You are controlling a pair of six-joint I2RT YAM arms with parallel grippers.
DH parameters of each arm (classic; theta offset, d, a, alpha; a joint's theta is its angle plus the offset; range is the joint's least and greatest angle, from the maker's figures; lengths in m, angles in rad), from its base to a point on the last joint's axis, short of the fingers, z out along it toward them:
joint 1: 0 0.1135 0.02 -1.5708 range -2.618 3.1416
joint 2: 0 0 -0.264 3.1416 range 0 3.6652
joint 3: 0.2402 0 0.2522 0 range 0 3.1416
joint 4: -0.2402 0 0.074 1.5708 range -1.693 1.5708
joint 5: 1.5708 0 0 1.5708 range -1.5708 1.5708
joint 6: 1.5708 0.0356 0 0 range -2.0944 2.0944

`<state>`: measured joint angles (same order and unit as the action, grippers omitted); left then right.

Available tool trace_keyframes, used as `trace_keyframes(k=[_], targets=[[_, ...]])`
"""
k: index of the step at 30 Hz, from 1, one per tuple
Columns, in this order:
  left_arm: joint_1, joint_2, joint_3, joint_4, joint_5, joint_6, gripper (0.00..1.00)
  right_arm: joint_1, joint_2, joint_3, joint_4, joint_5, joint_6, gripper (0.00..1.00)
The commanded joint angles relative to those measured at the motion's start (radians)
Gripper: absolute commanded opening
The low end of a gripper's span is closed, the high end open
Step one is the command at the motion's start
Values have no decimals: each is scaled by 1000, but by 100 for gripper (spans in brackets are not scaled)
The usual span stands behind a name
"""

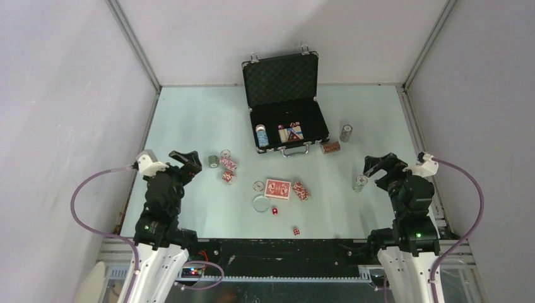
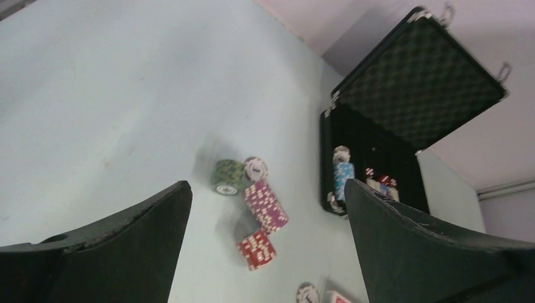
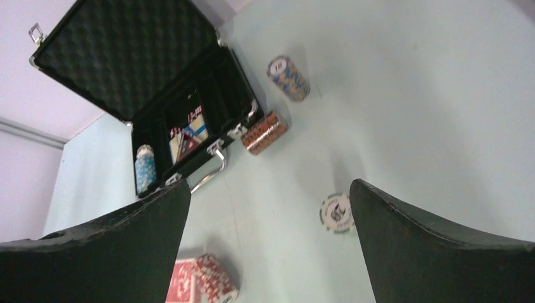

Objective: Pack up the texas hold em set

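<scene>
The green-edged chip stack (image 3: 337, 213) stands clear of other stacks, so next my right gripper goes down and left in the top view, fingers open around it.
The black briefcase (image 1: 285, 76) stands open at the back, with a blue chip stack (image 1: 261, 135) and cards (image 1: 291, 132) inside. On the table lie a green stack (image 1: 214, 161), a purple stack (image 1: 228, 164), a red stack (image 1: 228, 177), red-backed cards (image 1: 277, 189), another red stack (image 1: 301, 190), a clear disc (image 1: 260, 202) and two red dice (image 1: 275, 211). My left gripper (image 1: 189, 163) is open and empty above the table, short of the purple stack (image 2: 266, 206). My right gripper (image 1: 373, 167) is open and empty, next to a standing stack of green-edged chips (image 3: 335, 213).
A brown stack (image 1: 330, 147) lies by the case handle (image 1: 294, 150), and a grey-blue stack (image 1: 345, 132) stands right of the case. A white chip (image 1: 258, 185) lies left of the cards. Grey walls enclose the table on three sides.
</scene>
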<state>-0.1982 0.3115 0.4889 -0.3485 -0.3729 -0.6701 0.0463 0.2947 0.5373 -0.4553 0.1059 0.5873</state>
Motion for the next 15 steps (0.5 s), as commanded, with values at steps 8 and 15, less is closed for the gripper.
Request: trace_keyframes(k=[8, 15], targets=[[0, 121, 42, -151, 27, -49, 98, 57, 120, 86, -321, -80, 133, 100], [-1, 82, -99, 45, 228, -92, 98, 177, 212, 50, -299, 52, 168, 100]])
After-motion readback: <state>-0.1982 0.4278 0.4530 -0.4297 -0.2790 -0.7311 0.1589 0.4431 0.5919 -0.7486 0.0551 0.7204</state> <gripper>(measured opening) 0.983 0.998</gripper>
